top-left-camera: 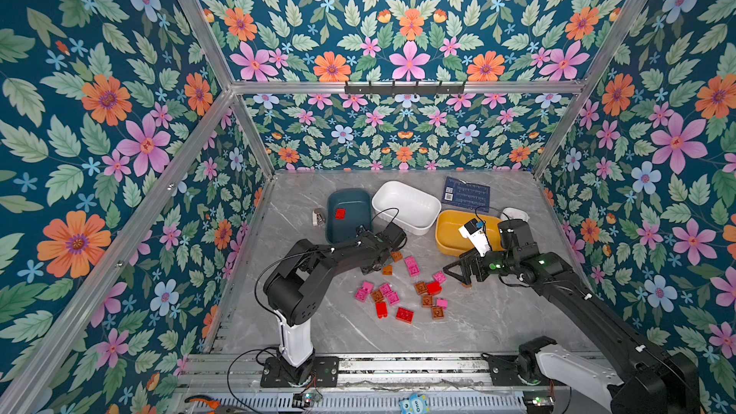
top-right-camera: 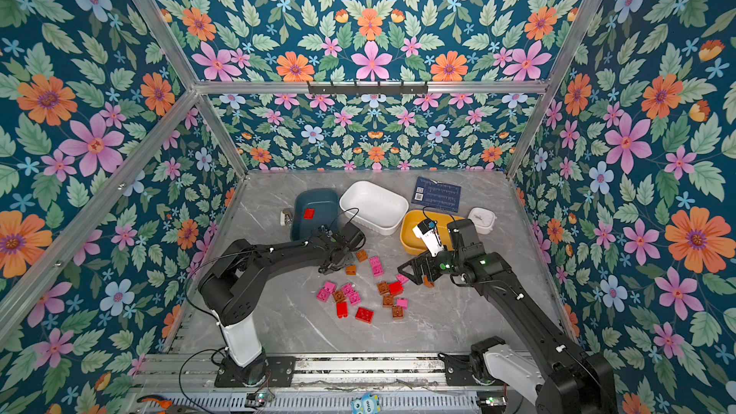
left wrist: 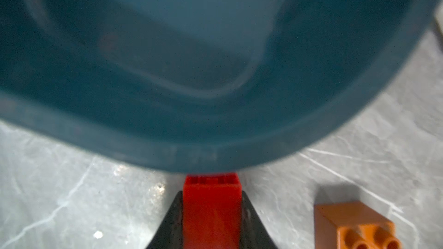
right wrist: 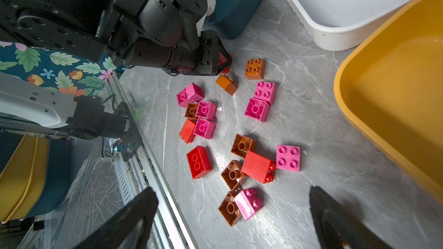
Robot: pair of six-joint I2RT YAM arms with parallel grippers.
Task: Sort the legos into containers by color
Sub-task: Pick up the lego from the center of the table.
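Note:
A red lego is already in the teal container [top-left-camera: 350, 195], so I will next raise my left gripper past the teal container's rim, move it outward over the teal container's bottom and let go of the held lego.
My left gripper [left wrist: 211, 194] is shut on a red lego [left wrist: 211, 211], low over the table just in front of the dark teal container's rim [left wrist: 215, 154]. In both top views the left gripper [top-left-camera: 372, 268] is at the pile's far-left edge. One red lego [top-left-camera: 340, 213] lies inside the teal container [top-left-camera: 350, 195]. The white container [top-left-camera: 406, 201] and the yellow container [top-left-camera: 448, 232] hold no legos. Red, pink and brown-orange legos [top-left-camera: 398, 296] lie scattered mid-table. My right gripper [top-left-camera: 454, 274] hangs open above the pile's right edge, its fingers [right wrist: 143, 202] wide apart over a pink lego [right wrist: 248, 203].
A brown-orange lego [left wrist: 354, 226] lies close beside the left gripper. A dark blue printed card [top-left-camera: 466, 193] sits behind the yellow container, and a small white dish [top-left-camera: 515, 215] sits to the container's right. A small metal object [top-left-camera: 318, 217] is left of the teal one. Floral walls enclose the table.

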